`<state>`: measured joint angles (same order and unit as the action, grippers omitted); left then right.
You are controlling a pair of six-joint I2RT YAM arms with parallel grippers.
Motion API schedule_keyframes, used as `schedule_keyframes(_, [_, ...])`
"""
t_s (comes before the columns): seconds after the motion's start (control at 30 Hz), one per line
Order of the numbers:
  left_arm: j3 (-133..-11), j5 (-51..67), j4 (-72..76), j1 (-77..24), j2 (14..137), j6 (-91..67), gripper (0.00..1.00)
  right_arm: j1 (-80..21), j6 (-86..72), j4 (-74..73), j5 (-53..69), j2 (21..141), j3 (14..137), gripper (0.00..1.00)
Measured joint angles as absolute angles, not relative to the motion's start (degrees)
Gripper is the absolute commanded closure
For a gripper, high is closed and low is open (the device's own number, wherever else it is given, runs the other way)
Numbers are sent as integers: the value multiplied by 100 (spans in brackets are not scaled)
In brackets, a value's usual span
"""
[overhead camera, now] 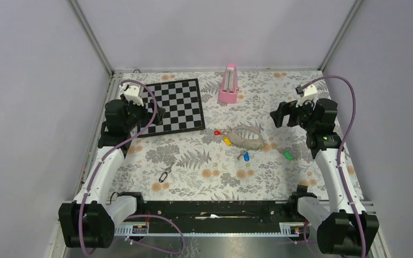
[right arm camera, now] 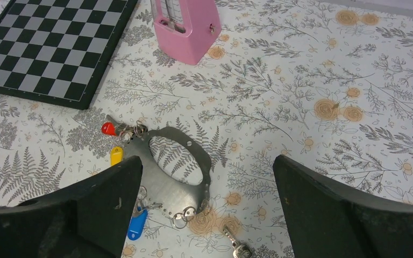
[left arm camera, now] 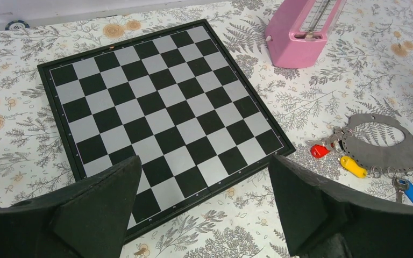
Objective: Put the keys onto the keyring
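Note:
My right gripper moves down and to the left in the top view onto the keyring's corner ring (overhead camera: 263, 147) (right arm camera: 206, 206) facing the green key next, as it juts past the edge.
The keyring (overhead camera: 246, 137) is a wide flat grey metal loop with small holes, lying mid-table; it also shows in the left wrist view (left arm camera: 387, 153) and the right wrist view (right arm camera: 172, 191). A red key (overhead camera: 217, 132), a yellow key (overhead camera: 227, 141) and a blue key (overhead camera: 246, 157) lie at its left and near edge, by small split rings. A green key (overhead camera: 287, 155) lies apart to its right. My left gripper (overhead camera: 158, 114) is open and empty over the chessboard's left part (left arm camera: 204, 159). My right gripper (overhead camera: 276, 115) is open and empty above the keyring's right side (right arm camera: 207, 159).
A black-and-white chessboard (overhead camera: 175, 105) lies at the back left. A pink metronome (overhead camera: 228, 85) stands at the back middle. A small metal clasp (overhead camera: 164, 174) lies on the floral cloth at the near left. A bare key blade (right arm camera: 236, 248) shows in the right wrist view.

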<state>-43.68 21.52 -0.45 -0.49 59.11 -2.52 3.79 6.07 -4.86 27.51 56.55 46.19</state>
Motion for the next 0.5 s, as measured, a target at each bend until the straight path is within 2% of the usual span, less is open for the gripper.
schedule_keyframes(0.5, [-4379,2126,-355,-47,5977,-152,1,521,701,-486,2759,5540,4617,1])
